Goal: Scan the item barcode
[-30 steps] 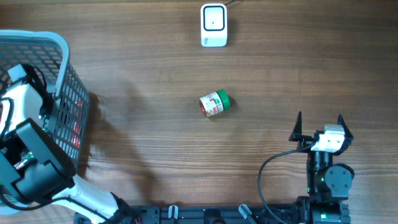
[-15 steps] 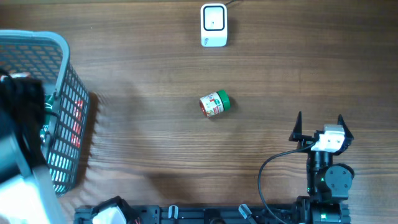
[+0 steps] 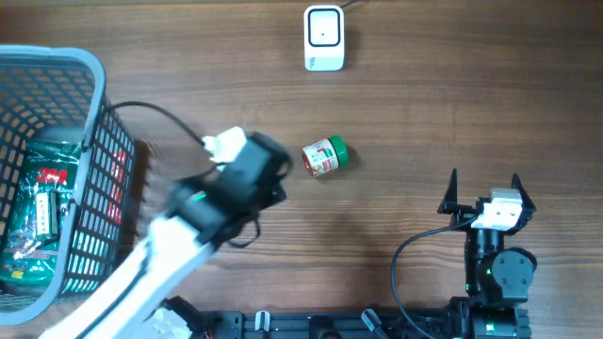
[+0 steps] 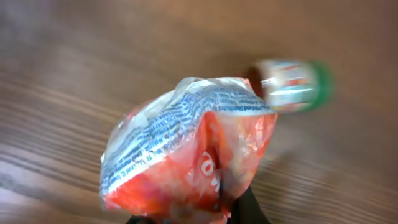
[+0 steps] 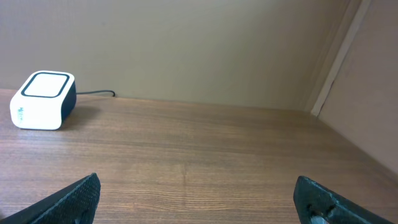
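Next, my left gripper lowers toward the jar and releases the packet where the tabletop is clear, since bare wood by the jar's unlidded end lies below.
My left gripper is shut on a red and clear crinkly packet printed with white text, held above the wooden table. From overhead the left gripper sits near the table's middle, just left of a small jar with a green lid, and the arm hides the packet. That jar shows blurred behind the packet. The white barcode scanner stands at the far edge, also seen as the scanner in the right wrist view. My right gripper rests open and empty at the near right.
A grey-blue plastic basket stands at the left edge with a green packet lying inside. The scanner's cable runs off the far edge. A beige wall rises behind the table in the right wrist view.
The left arm has swung out of the basket and rightward to the table's middle, carrying the red packet. The basket's inside now shows. The right arm has not moved.
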Controlling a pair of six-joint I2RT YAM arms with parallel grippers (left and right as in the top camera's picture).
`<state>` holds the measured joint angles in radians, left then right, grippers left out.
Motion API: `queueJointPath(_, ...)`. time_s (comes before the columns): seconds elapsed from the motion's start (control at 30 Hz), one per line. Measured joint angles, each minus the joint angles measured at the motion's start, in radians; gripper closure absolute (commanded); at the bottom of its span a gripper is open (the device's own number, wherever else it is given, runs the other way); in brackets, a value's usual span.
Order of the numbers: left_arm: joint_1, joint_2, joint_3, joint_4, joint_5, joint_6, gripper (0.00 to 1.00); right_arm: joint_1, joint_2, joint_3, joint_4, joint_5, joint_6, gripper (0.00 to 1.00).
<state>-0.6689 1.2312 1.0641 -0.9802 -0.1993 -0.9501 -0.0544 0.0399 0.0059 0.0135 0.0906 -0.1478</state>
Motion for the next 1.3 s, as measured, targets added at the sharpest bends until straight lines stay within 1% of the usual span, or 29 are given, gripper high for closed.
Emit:
queueJointPath(0.13,-0.030,0.274,-0.027,0.093,-0.043,-0.025,0.94,0.000,0.000,0.000,0.001,0.000,0.000,0.00)
queueJointPath(0.17,-0.030,0.320,-0.027,0.109,-0.045,-0.026,0.92,0.000,0.000,0.000,0.001,0.000,0.000,0.00)
queueJointPath(0.2,-0.030,0.386,-0.027,0.138,-0.050,-0.025,0.82,0.000,0.000,0.000,0.001,0.000,0.000,0.00)
queueJointPath(0.23,-0.030,0.420,-0.027,0.152,-0.051,-0.024,0.57,0.000,0.000,0.000,0.001,0.000,0.000,0.00)
queueJointPath(0.27,-0.030,0.444,-0.028,0.159,-0.051,-0.020,0.25,0.000,0.000,0.000,0.001,0.000,0.000,0.00)
queueJointPath(0.3,-0.030,0.457,-0.029,0.167,-0.053,-0.022,0.00,0.000,0.000,0.000,0.000,0.000,0.000,0.00)
queueJointPath(0.43,-0.029,0.457,-0.029,0.166,-0.059,-0.022,0.00,0.000,0.000,0.000,0.001,0.000,0.000,0.00)
queueJointPath(0.53,-0.016,0.432,-0.010,0.151,-0.058,0.010,0.00,0.000,0.000,0.000,0.000,0.000,0.000,0.00)
queueJointPath(0.73,0.021,0.395,0.018,0.221,-0.045,0.056,0.00,0.000,0.000,0.000,0.001,0.000,0.000,0.00)
queueJointPath(0.77,0.021,0.395,0.018,0.243,-0.029,0.079,0.18,0.000,0.000,0.000,0.001,0.000,0.000,0.00)
queueJointPath(0.8,0.021,0.395,0.018,0.258,-0.011,0.107,0.45,0.000,0.000,0.000,0.000,0.000,0.000,0.00)
queueJointPath(0.83,0.021,0.395,0.018,0.258,-0.001,0.128,0.76,0.000,0.000,0.000,0.000,0.000,0.000,0.00)
queueJointPath(0.87,0.021,0.395,0.018,0.248,0.008,0.143,0.85,0.000,0.000,0.000,0.001,0.000,0.000,0.00)
queueJointPath(0.9,0.021,0.395,0.018,0.245,0.010,0.153,0.70,0.000,0.000,0.000,0.001,0.000,0.000,0.00)
queueJointPath(0.93,0.021,0.395,0.018,0.235,0.014,0.161,0.00,0.000,0.000,0.000,0.001,0.000,0.000,0.00)
queueJointPath(1.0,0.021,0.395,0.018,0.229,0.018,0.181,0.02,0.000,0.000,0.000,0.001,0.000,0.000,0.00)
queueJointPath(1.03,0.021,0.395,0.018,0.229,0.018,0.183,0.48,0.000,0.000,0.000,0.001,0.000,0.000,0.00)
queueJointPath(1.07,0.021,0.395,0.018,0.229,0.018,0.183,0.78,0.000,0.000,0.000,0.001,0.000,0.000,0.00)
queueJointPath(1.1,0.021,0.395,0.018,0.229,0.019,0.180,0.79,0.000,0.000,0.000,0.001,0.000,0.000,0.01)
queueJointPath(1.13,0.021,0.395,0.018,0.227,0.019,0.184,0.31,0.000,0.000,0.000,0.001,0.000,0.000,0.00)
queueJointPath(1.17,0.021,0.395,0.018,0.225,0.019,0.187,0.00,0.000,0.000,0.000,0.001,0.000,0.000,0.00)
queueJointPath(1.2,0.021,0.395,0.018,0.225,0.021,0.196,0.68,0.000,0.000,0.000,0.001,0.000,0.000,0.00)
queueJointPath(1.23,0.021,0.395,0.018,0.225,0.022,0.197,0.80,0.000,0.000,0.000,0.001,0.000,0.000,0.00)
queueJointPath(1.27,0.021,0.395,0.018,0.224,0.023,0.194,0.76,0.000,0.000,0.000,0.001,0.000,0.000,0.00)
queueJointPath(1.3,0.023,0.395,0.018,0.221,0.023,0.194,0.40,0.000,0.000,0.000,0.001,0.000,0.000,0.00)
